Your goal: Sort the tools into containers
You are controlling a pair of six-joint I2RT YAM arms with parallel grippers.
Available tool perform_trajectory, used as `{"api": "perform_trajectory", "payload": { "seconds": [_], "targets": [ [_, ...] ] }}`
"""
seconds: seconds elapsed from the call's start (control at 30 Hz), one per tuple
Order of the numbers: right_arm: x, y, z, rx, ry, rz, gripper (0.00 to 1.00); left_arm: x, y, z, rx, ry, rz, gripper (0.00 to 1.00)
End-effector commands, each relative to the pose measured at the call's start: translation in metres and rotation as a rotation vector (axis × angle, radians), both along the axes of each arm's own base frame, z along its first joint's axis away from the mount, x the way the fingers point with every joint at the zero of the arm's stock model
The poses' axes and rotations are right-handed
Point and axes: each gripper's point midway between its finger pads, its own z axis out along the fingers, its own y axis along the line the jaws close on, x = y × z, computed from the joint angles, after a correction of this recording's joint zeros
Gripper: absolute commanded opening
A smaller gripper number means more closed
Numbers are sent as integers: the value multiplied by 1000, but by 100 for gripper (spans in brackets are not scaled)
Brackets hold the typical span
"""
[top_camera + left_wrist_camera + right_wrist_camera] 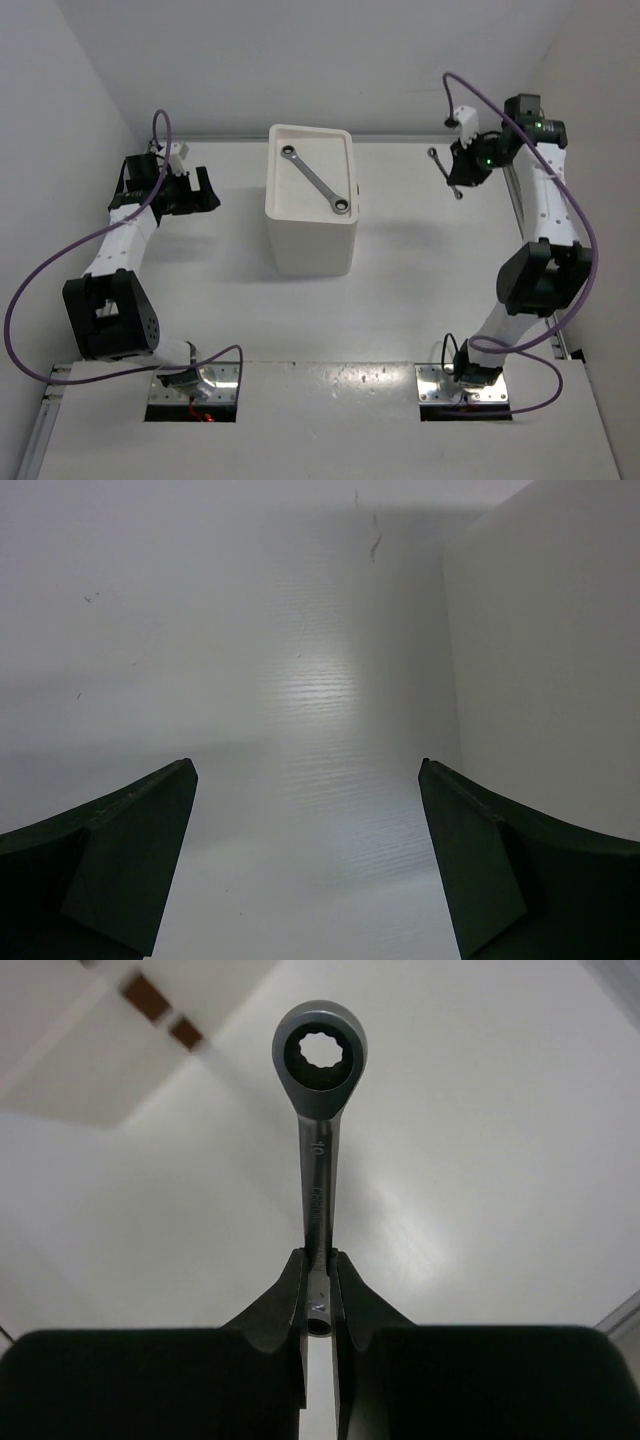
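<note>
My wrench moves in my right gripper to the left in the top view next, over the tray's bare bottom, for release. The tray (278,190) already holds one wrench beside that spot.
A tall white box (310,240) stands in the middle of the table, and one slim silver wrench (316,180) lies diagonally in its shallow top tray (278,190). At the far right my right gripper (458,176) is shut on a second silver wrench (320,1080), held above the table with its ring end pointing away from the fingers (290,1295). In the right wrist view the box's corner with two dark red handles (165,1015) shows at upper left. My left gripper (308,770) stands wide open at the far left, nothing between its fingers (130,850), facing bare white surface.
White walls close in the table at the back, left and right. The box's white side (545,660) fills the right of the left wrist view. Purple cables loop off both arms.
</note>
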Motion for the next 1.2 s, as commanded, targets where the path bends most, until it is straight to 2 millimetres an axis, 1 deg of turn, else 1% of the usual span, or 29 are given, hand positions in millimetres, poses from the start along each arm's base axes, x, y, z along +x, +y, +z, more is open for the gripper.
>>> {"api": "perform_trajectory", "payload": {
  "seconds": [0.0,0.03,0.07,0.1,0.13,0.2,0.23,0.27,0.33,0.37,0.4,0.43,0.47,0.5,0.53,0.57,0.6,0.67,0.73,0.77,0.8,0.83,0.87,0.9,0.97,1.0,1.17],
  "targets": [
    [17,48,64,292,-56,-16,0,12,3,22,-7,-71,-2,100],
    [28,56,92,324,-135,-5,0,12,2,22,-16,-68,4,100],
    [32,68,101,375,-141,12,0,12,2,22,-16,-68,4,100],
    [37,78,119,421,-147,-6,0,12,2,22,-16,-68,4,100],
    [44,96,127,450,-168,26,0,12,2,22,-16,-68,4,100],
    [48,120,139,504,-159,38,0,13,1,19,-23,-60,-3,100],
    [45,141,144,525,-157,72,0,13,1,19,-23,-60,-3,100],
    [54,153,149,540,-185,93,0,13,1,16,-32,-49,3,100],
    [56,177,154,578,-169,112,0,13,1,16,-32,-49,3,100],
    [53,197,156,591,-171,152,0,13,1,16,-32,-49,3,100],
    [59,208,152,599,-153,149,0,13,-1,16,-38,-50,-4,100],
    [59,218,151,600,-147,168,0,13,-1,16,-38,-50,-4,100],
    [58,232,151,595,-153,189,0,13,-1,16,-38,-50,-4,100],
    [64,239,141,592,-134,180,0,13,-1,16,-38,-50,-4,100],
    [67,249,140,580,-149,183,0,13,-1,16,-38,-50,-4,100],
    [67,253,141,577,-161,186,0,13,-1,16,-38,-50,-4,100],
    [72,253,132,569,-148,175,0,13,-1,16,-38,-50,-4,100],
    [76,264,119,554,-131,174,0,12,-1,13,-40,-41,-4,100],
    [80,265,110,551,-113,169,0,12,-1,13,-40,-41,-4,100],
    [76,269,108,549,-102,176,0,12,-1,13,-40,-41,-4,100],
    [79,270,101,540,-98,180,0,12,-1,13,-40,-41,-4,100],
    [77,275,91,529,-75,191,0,12,-1,9,-43,-31,-4,100],
    [76,275,84,525,-57,186,0,12,-1,8,-43,-31,-4,100],
    [77,279,76,516,-47,185,0,12,-1,8,-43,-31,-4,100],
    [79,279,66,501,-42,194,0,12,-1,8,-43,-31,-4,100],
    [76,282,63,491,-32,191,0,12,-1,8,-43,-31,-4,100],
    [79,287,33,465,22,186,0,12,1,8,-29,-32,-1,100]
  ]
}}
